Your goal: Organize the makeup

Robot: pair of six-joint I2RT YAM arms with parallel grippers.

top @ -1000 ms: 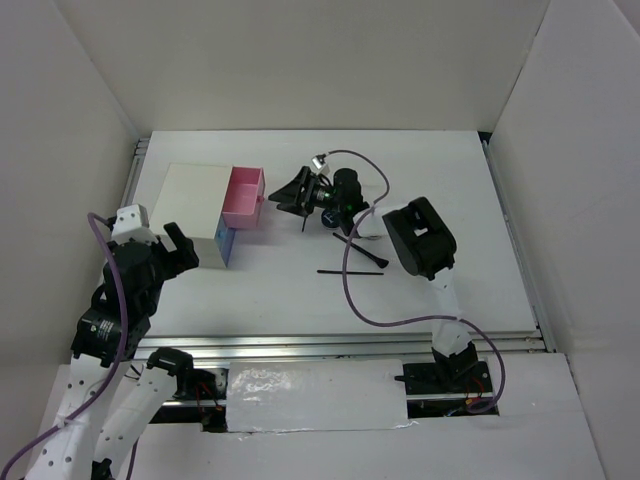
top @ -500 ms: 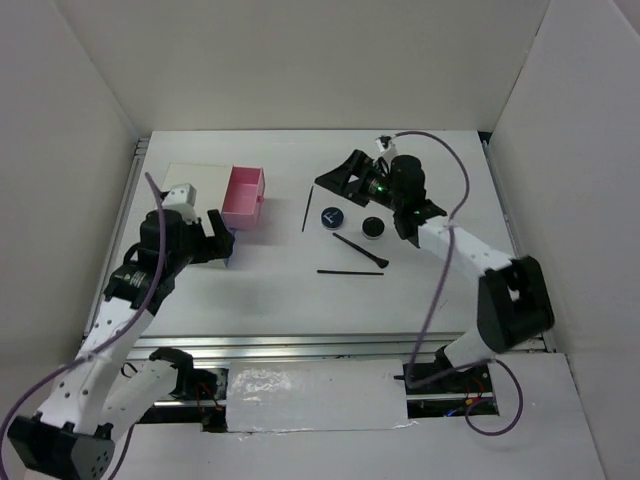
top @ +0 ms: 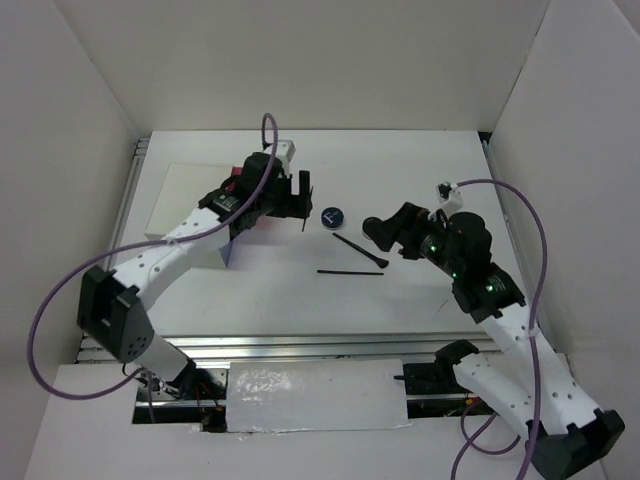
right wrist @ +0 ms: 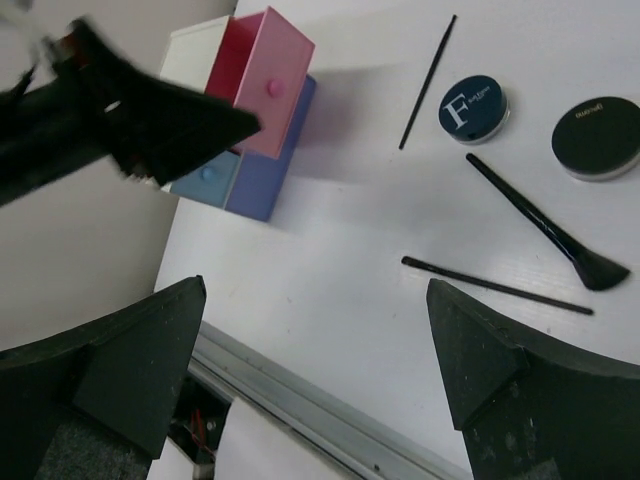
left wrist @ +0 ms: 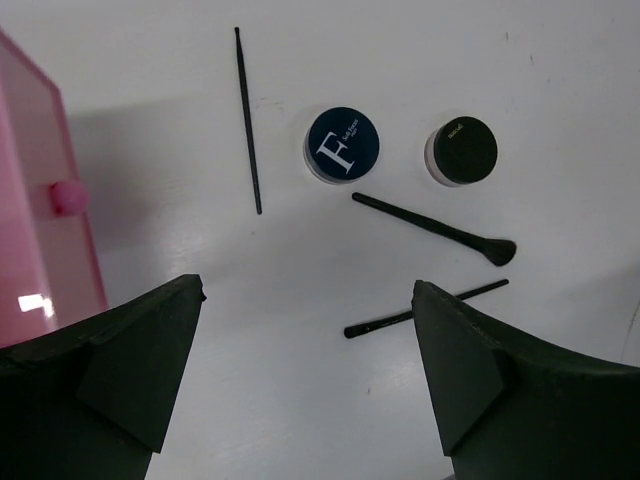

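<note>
I will move my open left gripper to the right in the top view and down around the blue-topped compact (top: 332,216) (left wrist: 342,144), because it is lying loose on the table.
The makeup lies loose on the white table. It shows as a blue-topped compact (left wrist: 342,144) (top: 332,216), a black compact (left wrist: 461,151), a flat-tipped brush (left wrist: 432,229) (top: 360,252), a thin black pencil (left wrist: 425,310) (top: 350,272) and a thin stick (left wrist: 247,120). My left gripper (left wrist: 308,290) (top: 292,190) hovers open above the table, just left of these items, with nothing between its fingers. Open and empty too, my right gripper (right wrist: 316,288) (top: 385,228) hangs to their right; in the top view it covers the black compact (right wrist: 596,138).
A white box (top: 185,195) stands at the left with a pink drawer (right wrist: 268,80) (left wrist: 40,210) pulled out and a blue drawer (right wrist: 265,165) below it. A metal rail (right wrist: 300,400) runs along the table's near edge.
My left arm has swung from the near left out over the pink drawer, toward the makeup. My right arm has drawn back from the far middle to the right of the items.
</note>
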